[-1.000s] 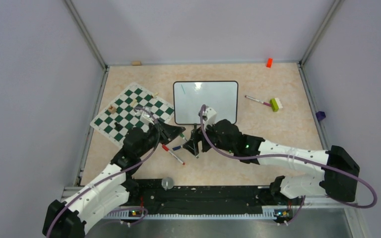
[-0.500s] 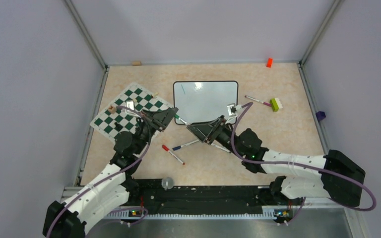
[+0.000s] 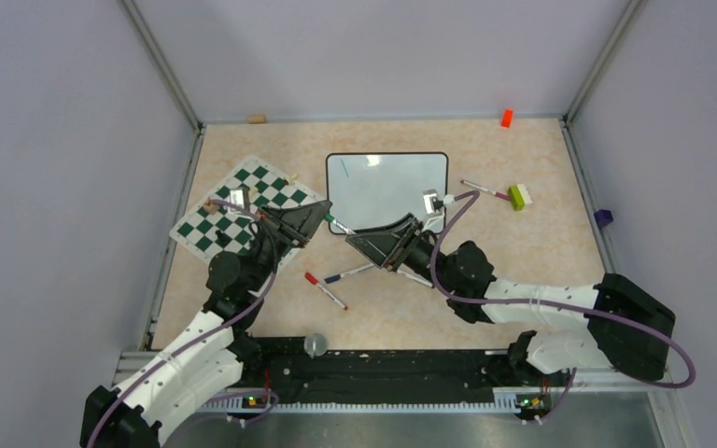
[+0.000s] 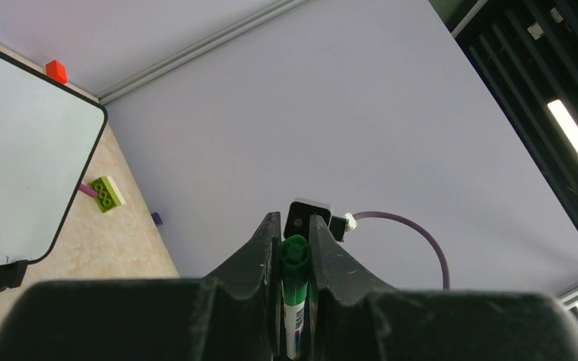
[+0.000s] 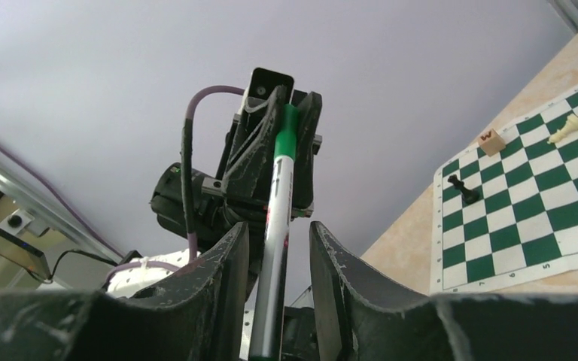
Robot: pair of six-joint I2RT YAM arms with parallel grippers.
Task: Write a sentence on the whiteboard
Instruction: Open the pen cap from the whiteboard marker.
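Note:
I should swing my left gripper down over the chessboard mat (image 3: 275, 189) with its fingers pointing down and let go of the cap. The mat is below my left gripper, to its left in the top view.
The whiteboard (image 3: 387, 191) lies flat at the table's middle, black-framed; its corner also shows in the left wrist view (image 4: 15, 165). No sentence is in view on it, only a small green stroke near its top edge. My left gripper (image 3: 322, 217) (image 4: 295, 226) is shut on a green-capped white marker (image 4: 294, 282), held above the board's near-left corner. My right gripper (image 3: 353, 239) (image 5: 278, 229) faces it tip to tip. Its jaws are open round the marker's barrel (image 5: 277, 218), with a gap on each side.
A green-and-white chessboard mat (image 3: 243, 210) (image 5: 542, 218) with a few pieces lies left of the board. A red-capped marker (image 3: 327, 291) and a blue one (image 3: 347, 274) lie near the front. Right of the board are another marker with a green brick (image 3: 518, 196), a red block (image 3: 506, 118) and a purple piece (image 3: 602, 217).
My right gripper swung up from the table to face the left gripper, and its jaws have narrowed round the marker. The left gripper rose and drew back left with the marker.

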